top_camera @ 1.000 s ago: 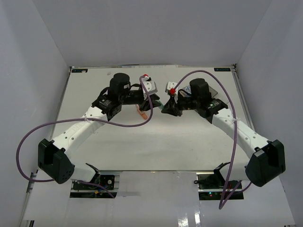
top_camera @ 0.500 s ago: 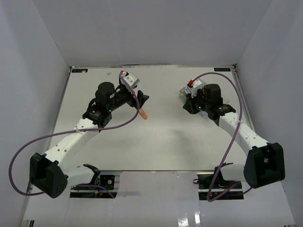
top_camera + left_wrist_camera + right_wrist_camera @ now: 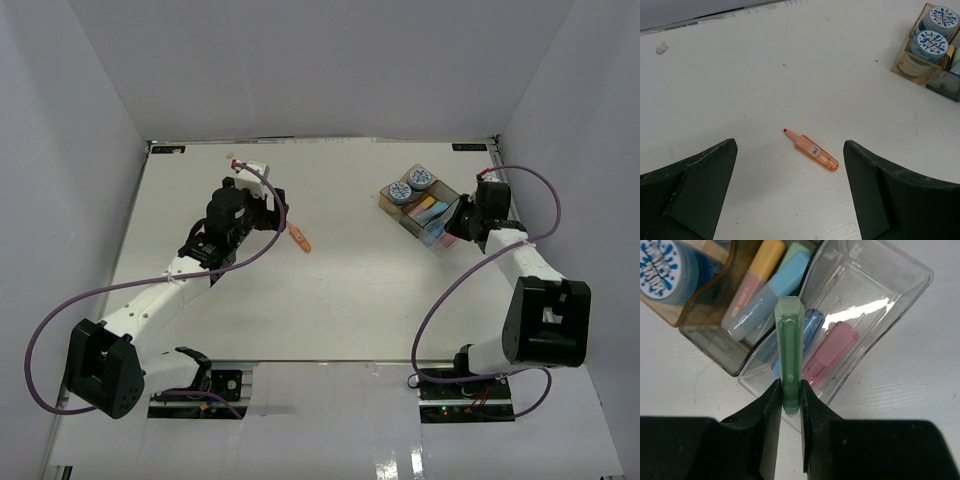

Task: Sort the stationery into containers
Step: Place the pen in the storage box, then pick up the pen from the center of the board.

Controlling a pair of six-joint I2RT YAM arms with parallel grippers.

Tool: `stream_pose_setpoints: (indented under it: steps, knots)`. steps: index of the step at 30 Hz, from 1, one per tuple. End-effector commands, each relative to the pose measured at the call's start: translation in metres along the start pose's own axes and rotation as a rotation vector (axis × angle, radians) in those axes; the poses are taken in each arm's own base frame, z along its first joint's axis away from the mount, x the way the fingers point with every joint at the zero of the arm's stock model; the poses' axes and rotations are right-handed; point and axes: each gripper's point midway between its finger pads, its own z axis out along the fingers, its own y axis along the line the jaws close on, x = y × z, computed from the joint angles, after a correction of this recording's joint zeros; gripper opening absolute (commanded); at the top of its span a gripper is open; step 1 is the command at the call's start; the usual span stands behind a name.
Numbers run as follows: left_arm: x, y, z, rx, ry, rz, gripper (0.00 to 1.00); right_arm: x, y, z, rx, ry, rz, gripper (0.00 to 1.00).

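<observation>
I will move my left gripper down and to the right in the top view onto the orange piece's blunt end (image 3: 305,246) (image 3: 829,161), since it lies below on that side.
An orange piece (image 3: 300,238) (image 3: 812,151) lies flat on the white table. My left gripper (image 3: 276,211) (image 3: 789,145) stands open well above it, touching nothing. The containers (image 3: 441,194) sit at the back right, with two blue-and-white tubs (image 3: 399,192) (image 3: 932,42) in the amber tray. My right gripper (image 3: 462,215) (image 3: 790,400) is shut on a green piece (image 3: 789,340), held above the near wall of the clear tray (image 3: 900,270). In that tray lie a blue piece (image 3: 812,322) and a pink piece (image 3: 832,347).
The smoky grey tray (image 3: 705,335) holds a yellow-capped piece (image 3: 752,285) and a light blue one (image 3: 785,277). White walls enclose the table on three sides. Purple cables loop beside both arms.
My left gripper opened and drew back to the left, leaving the orange piece on the table. My right arm swung from the middle out to the containers with the green piece.
</observation>
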Motion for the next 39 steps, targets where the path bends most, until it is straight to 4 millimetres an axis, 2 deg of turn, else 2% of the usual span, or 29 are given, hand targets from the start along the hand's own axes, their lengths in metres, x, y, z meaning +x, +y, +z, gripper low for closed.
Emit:
stream_pose_setpoints:
  steps: [1, 5, 6, 9, 10, 15, 16, 18, 20, 21, 22, 23, 26, 27, 29, 30, 31, 33, 35, 36, 37, 39]
  knots:
    - [-0.006, 0.006, -0.002, -0.035, -0.018, -0.019, 0.98, -0.007, 0.000, 0.015, 0.021, 0.008, 0.098, 0.23]
    - [-0.003, 0.007, -0.001, -0.041, -0.010, -0.024, 0.98, 0.000, -0.010, 0.029, 0.077, 0.034, 0.136, 0.38]
    - [-0.002, 0.007, -0.001, -0.044, -0.006, -0.028, 0.98, -0.001, -0.011, 0.030, 0.083, 0.032, 0.137, 0.46]
    - [0.004, 0.005, 0.002, -0.043, 0.018, -0.063, 0.98, -0.012, -0.010, 0.022, 0.082, -0.014, 0.125, 0.64]
    - [0.004, 0.005, 0.003, -0.042, 0.021, -0.071, 0.98, -0.015, -0.009, 0.019, 0.079, -0.026, 0.118, 0.66]
    - [0.017, 0.004, 0.008, -0.071, 0.087, -0.155, 0.98, -0.041, 0.012, -0.005, 0.006, -0.122, -0.036, 0.71]
    - [0.022, 0.004, 0.011, -0.077, 0.104, -0.171, 0.98, -0.046, 0.020, -0.014, -0.014, -0.150, -0.073, 0.71]
    - [0.028, 0.004, 0.013, -0.098, 0.143, -0.219, 0.98, -0.049, 0.049, -0.028, -0.076, -0.191, -0.186, 0.71]
    - [0.034, 0.003, 0.016, -0.120, 0.185, -0.262, 0.98, -0.044, 0.060, -0.036, -0.094, -0.205, -0.244, 0.72]
    - [0.045, 0.003, 0.014, -0.136, 0.240, -0.279, 0.98, -0.045, 0.068, -0.044, -0.110, -0.227, -0.271, 0.74]
    - [0.048, -0.002, 0.014, -0.139, 0.264, -0.344, 0.98, -0.039, 0.081, -0.048, -0.138, -0.227, -0.319, 0.75]
    - [0.056, -0.007, 0.014, -0.135, 0.299, -0.364, 0.98, -0.032, 0.085, -0.050, -0.151, -0.218, -0.337, 0.81]
    - [0.078, -0.022, 0.013, -0.138, 0.368, -0.386, 0.98, -0.025, 0.111, -0.067, -0.285, -0.259, -0.343, 0.83]
    - [0.086, -0.033, 0.011, -0.128, 0.398, -0.369, 0.98, -0.017, 0.110, -0.073, -0.310, -0.273, -0.336, 0.85]
    - [0.094, -0.038, 0.014, -0.149, 0.423, -0.386, 0.98, -0.018, 0.117, -0.082, -0.361, -0.326, -0.315, 0.98]
    - [0.107, -0.042, 0.015, -0.167, 0.462, -0.386, 0.98, -0.013, 0.116, -0.089, -0.378, -0.339, -0.308, 0.94]
    - [0.108, -0.043, 0.017, -0.183, 0.466, -0.397, 0.98, -0.013, 0.117, -0.093, -0.392, -0.350, -0.304, 0.93]
    - [0.124, -0.046, 0.022, -0.237, 0.499, -0.425, 0.98, -0.008, 0.120, -0.103, -0.431, -0.363, -0.293, 0.90]
    - [0.126, -0.050, 0.027, -0.275, 0.498, -0.448, 0.98, -0.005, 0.121, -0.110, -0.451, -0.376, -0.276, 0.90]
    - [0.136, -0.052, 0.032, -0.297, 0.523, -0.448, 0.98, -0.001, 0.119, -0.113, -0.457, -0.387, -0.271, 0.90]
    - [0.130, -0.055, 0.038, -0.303, 0.511, -0.460, 0.98, 0.001, 0.118, -0.115, -0.457, -0.396, -0.266, 0.90]
    - [0.134, -0.057, 0.044, -0.347, 0.514, -0.464, 0.96, 0.001, 0.116, -0.120, -0.459, -0.429, -0.253, 0.90]
